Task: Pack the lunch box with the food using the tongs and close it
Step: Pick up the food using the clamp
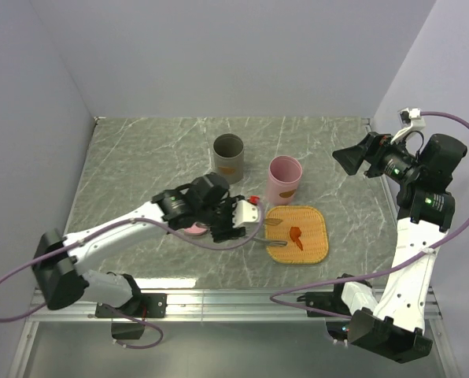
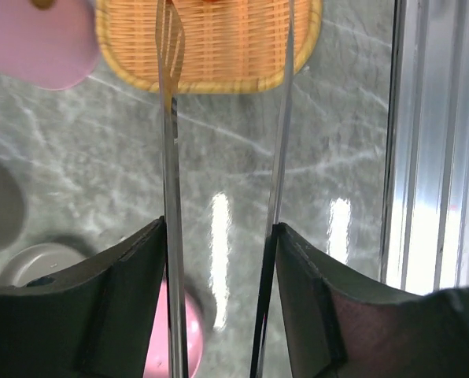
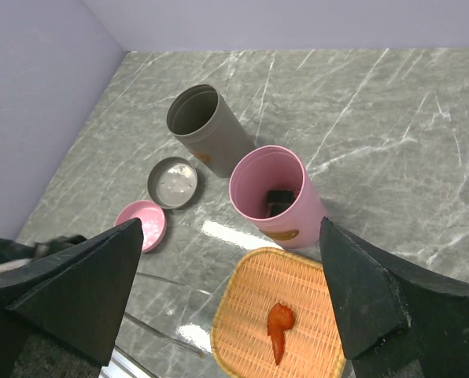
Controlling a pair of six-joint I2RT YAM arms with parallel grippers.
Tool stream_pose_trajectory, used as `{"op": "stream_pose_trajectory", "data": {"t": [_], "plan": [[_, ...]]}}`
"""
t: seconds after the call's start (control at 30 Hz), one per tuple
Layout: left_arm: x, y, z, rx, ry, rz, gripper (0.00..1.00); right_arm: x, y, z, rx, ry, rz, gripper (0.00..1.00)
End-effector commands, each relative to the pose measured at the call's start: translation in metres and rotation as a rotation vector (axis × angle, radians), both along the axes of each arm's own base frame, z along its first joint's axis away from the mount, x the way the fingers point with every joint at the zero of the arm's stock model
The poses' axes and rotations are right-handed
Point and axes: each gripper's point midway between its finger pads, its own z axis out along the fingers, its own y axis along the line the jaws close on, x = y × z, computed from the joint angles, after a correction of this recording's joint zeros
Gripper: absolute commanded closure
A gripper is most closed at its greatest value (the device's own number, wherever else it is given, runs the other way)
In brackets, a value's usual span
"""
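Note:
The robot's left gripper will next move down toward the right in the top view and close the tongs on the food's thick end [image 1: 295,232], because that end is below the gripper, past the ends of the tongs.
My left gripper [image 1: 246,224] [image 2: 219,228] is part open around the tongs [image 1: 272,243]. Each silver arm [image 2: 171,157] lies against the inner face of a finger [image 2: 132,299]. The tong tips reach over the near-left edge of the orange woven tray [image 1: 317,228] [image 2: 219,55]. One orange-red food piece [image 1: 296,236] [image 3: 279,327] lies on the tray, apart from the tips. The pink cylindrical lunch box [image 1: 285,179] [image 3: 274,193] stands upright and uncovered behind the tray, with a dark-wrapped food piece [image 3: 278,201] inside. My right gripper [image 1: 343,160] [image 3: 230,299] hangs open and empty, high on the right.
A grey cylinder [image 1: 229,157] [image 3: 207,126] stands left of the pink one. A grey lid [image 3: 172,181] [image 2: 38,264] and a pink lid [image 3: 142,224] [image 2: 191,331] lie on the marble table under my left arm. The metal rail [image 2: 431,157] runs along the table's near edge.

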Motion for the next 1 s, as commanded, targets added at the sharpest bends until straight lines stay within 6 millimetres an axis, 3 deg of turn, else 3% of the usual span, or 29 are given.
{"op": "stream_pose_trajectory", "data": {"t": [0.0,0.2,0.33,0.97], "plan": [[0.012,-0.035,0.019,-0.073,0.004,0.079,0.39,0.0,-0.002,0.019,-0.022,-0.056,-0.007,0.0],[0.007,-0.057,0.001,-0.041,0.111,0.234,0.41,0.0,-0.003,0.019,-0.032,-0.061,-0.008,0.0],[0.008,-0.07,0.001,-0.045,0.189,0.357,0.42,0.0,-0.002,0.018,-0.025,-0.059,-0.005,0.0],[-0.01,-0.103,-0.019,0.006,0.125,0.536,0.42,-0.003,-0.007,0.019,-0.056,-0.072,-0.043,0.0]]}}
